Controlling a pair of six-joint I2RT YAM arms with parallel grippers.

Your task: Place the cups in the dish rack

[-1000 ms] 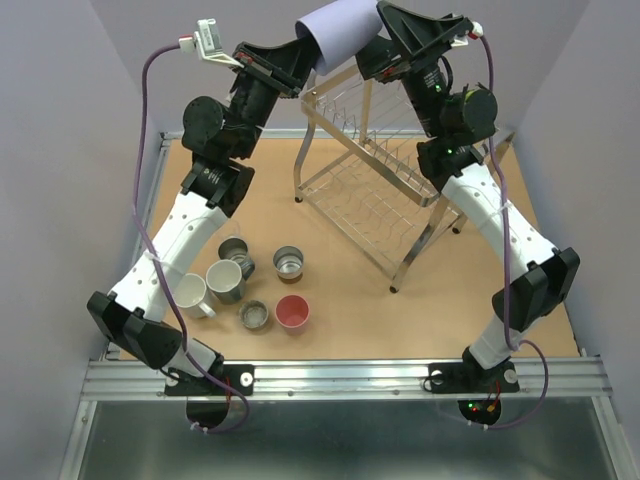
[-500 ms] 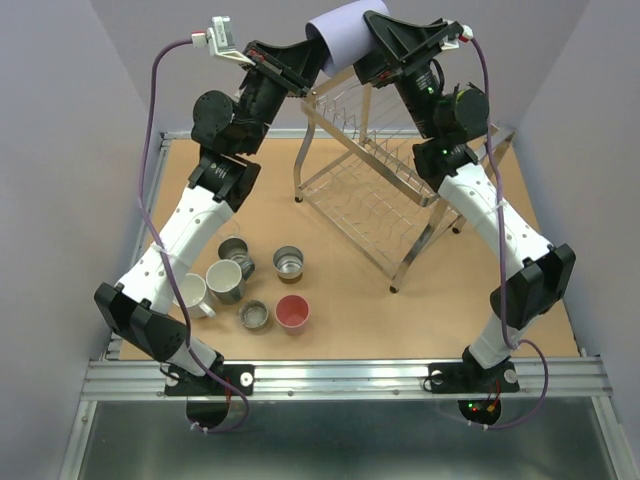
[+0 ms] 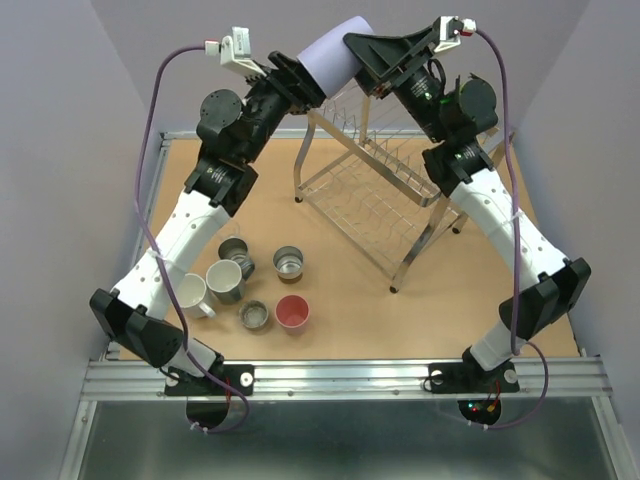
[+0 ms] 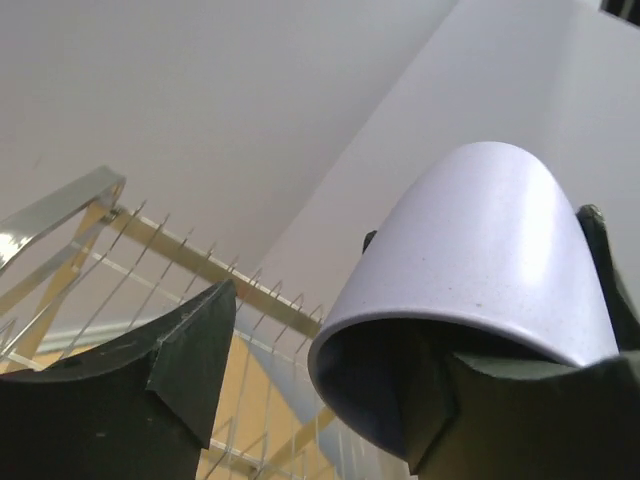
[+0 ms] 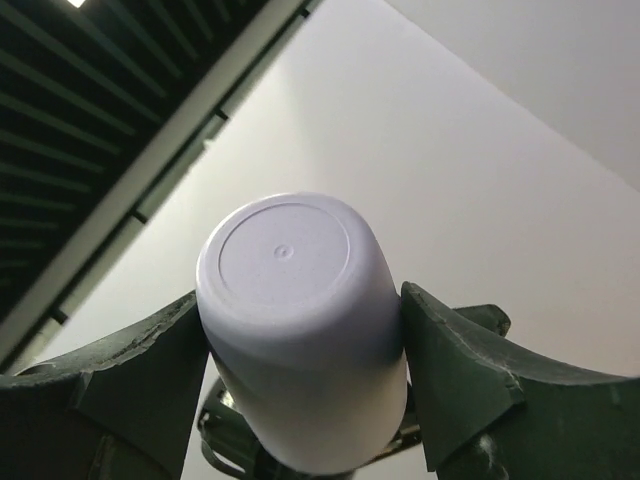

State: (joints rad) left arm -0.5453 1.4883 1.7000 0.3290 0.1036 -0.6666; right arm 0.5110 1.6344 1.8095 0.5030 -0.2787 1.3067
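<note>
The right gripper draws clear of the left gripper next, turns the cup (image 3: 332, 58) opening down and lowers it beside the rack's looped handle, where the top wires are empty.
A lavender cup (image 3: 332, 58) hangs high above the dish rack (image 3: 375, 200), tilted with its mouth toward the left arm. My right gripper (image 3: 358, 52) is shut on its sides; in the right wrist view both fingers (image 5: 450, 370) press the cup (image 5: 285, 250) from left and right. My left gripper (image 3: 300, 85) is open at the cup's mouth. In the left wrist view one finger (image 4: 500, 420) reaches into the cup (image 4: 480, 250) and the other stands well apart from it. Several more cups stand on the table, among them a pink one (image 3: 292, 312) and a white mug (image 3: 190, 293).
The chrome wire rack stands at mid-table, its looped handle toward the back left and its legs (image 3: 410, 262) toward the front; its wires (image 4: 150, 250) show below the left fingers. The loose cups cluster at the front left, including metal ones (image 3: 289, 263) (image 3: 237, 250).
The right gripper closed onto the lavender cup's sides, then the left gripper let go of its rim and opened. The cup shifted slightly lower in the top view.
</note>
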